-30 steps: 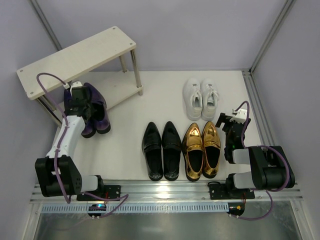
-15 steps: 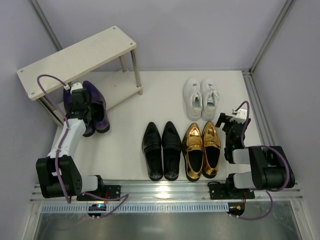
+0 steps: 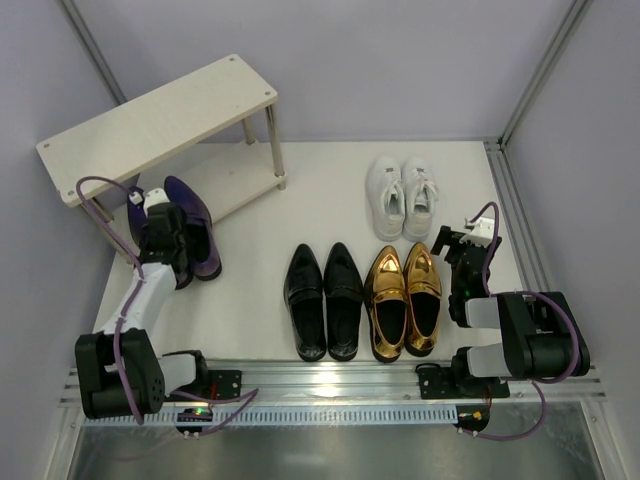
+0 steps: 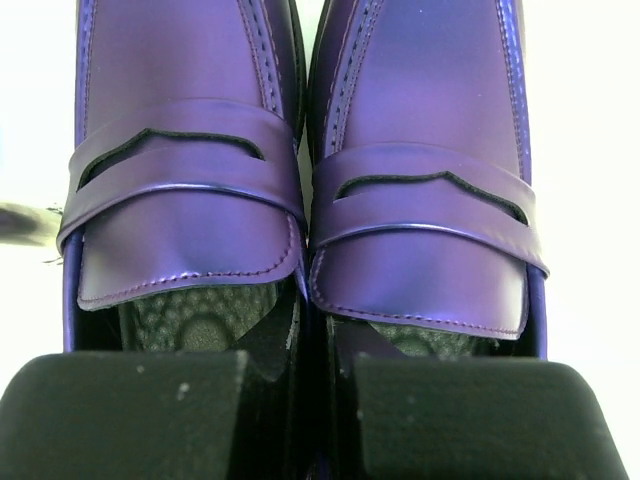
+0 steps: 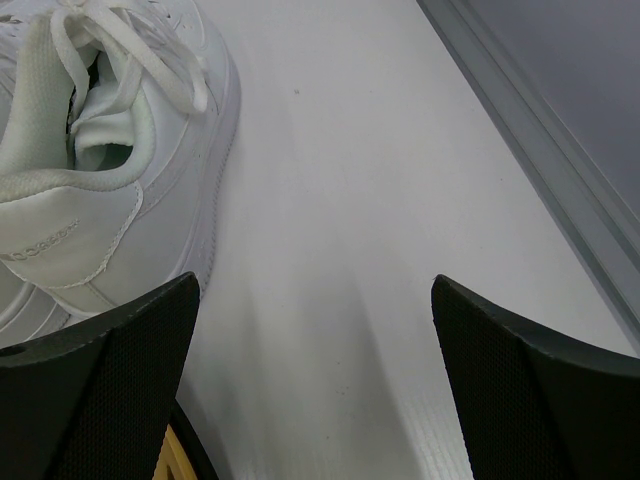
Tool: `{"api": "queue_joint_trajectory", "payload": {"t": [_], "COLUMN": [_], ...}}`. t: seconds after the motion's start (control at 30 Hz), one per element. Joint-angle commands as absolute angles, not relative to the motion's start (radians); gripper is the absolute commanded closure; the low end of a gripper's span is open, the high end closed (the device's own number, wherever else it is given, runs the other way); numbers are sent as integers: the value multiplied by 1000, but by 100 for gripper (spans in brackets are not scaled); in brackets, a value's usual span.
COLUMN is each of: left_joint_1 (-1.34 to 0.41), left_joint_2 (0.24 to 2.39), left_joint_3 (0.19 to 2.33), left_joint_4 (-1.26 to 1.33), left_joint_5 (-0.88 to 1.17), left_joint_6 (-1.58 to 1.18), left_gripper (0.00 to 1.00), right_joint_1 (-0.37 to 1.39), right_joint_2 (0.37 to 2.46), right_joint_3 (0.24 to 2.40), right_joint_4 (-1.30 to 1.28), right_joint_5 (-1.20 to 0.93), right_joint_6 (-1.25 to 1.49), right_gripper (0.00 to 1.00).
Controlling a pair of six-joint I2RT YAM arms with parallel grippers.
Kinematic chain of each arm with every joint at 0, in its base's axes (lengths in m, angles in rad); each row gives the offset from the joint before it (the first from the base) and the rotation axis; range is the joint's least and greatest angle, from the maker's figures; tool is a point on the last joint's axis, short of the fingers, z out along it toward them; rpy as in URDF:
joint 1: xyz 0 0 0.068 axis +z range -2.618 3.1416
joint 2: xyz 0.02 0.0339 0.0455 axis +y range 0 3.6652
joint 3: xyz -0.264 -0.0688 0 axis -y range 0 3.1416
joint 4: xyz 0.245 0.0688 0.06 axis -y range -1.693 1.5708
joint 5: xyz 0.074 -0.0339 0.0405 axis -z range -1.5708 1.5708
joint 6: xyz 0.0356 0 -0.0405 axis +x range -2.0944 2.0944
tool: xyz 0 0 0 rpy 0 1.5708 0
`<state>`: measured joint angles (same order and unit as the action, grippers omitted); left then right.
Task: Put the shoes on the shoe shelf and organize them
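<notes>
The shoe shelf's bare lower board [image 3: 200, 177] is outward of my left gripper, so my left gripper should slide the purple shoes outward, toes first, under the shoe shelf's top board and let go of them there.
The purple shoes [image 3: 192, 228] lie side by side at the left, toes toward the shoe shelf [image 3: 160, 118]. My left gripper [image 3: 163, 232] is shut on them, pinching their two inner walls together. In the left wrist view the purple shoes [image 4: 190, 150] fill the frame and the left gripper [image 4: 325, 375] reaches into their openings. The black shoes [image 3: 323, 298], gold shoes [image 3: 405, 298] and white sneakers [image 3: 403, 195] stand on the floor. My right gripper [image 3: 470, 245] rests open beside the gold pair. Nothing lies between the open right gripper [image 5: 315, 310] jaws; a white sneaker [image 5: 110, 170] is to their left.
The shelf stands askew at the back left, its lower board [image 3: 225, 180] bare. Metal frame rails [image 3: 520, 200] run along the right side. A rail [image 3: 330, 375] crosses the near edge by the arm bases.
My left gripper has drawn back a little toward the near side with the purple shoes. The shelf has shifted slightly. The right arm has stayed still.
</notes>
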<state>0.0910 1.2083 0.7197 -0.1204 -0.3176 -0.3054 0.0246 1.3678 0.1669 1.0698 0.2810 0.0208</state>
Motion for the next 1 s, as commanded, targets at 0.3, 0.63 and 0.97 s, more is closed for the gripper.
{"api": "queue_joint_trajectory", "payload": {"t": [0.3, 0.63, 0.97], "left_joint_1": [61, 52, 43], "left_joint_2": [1091, 1061, 1160], "left_joint_3": [658, 690, 733], "left_joint_4": [259, 386, 551], "left_joint_5": [-426, -506, -566], "left_joint_6": [-241, -157, -104], "left_gripper": [100, 100, 100], "right_joint_1": [29, 29, 29], "right_joint_2": [1365, 1365, 1365], "right_joint_3": [184, 184, 186], "right_joint_4": [1152, 1154, 1154], "right_joint_5": [281, 281, 282], "right_joint_6": [20, 20, 20], "right_gripper": [3, 3, 3]}}
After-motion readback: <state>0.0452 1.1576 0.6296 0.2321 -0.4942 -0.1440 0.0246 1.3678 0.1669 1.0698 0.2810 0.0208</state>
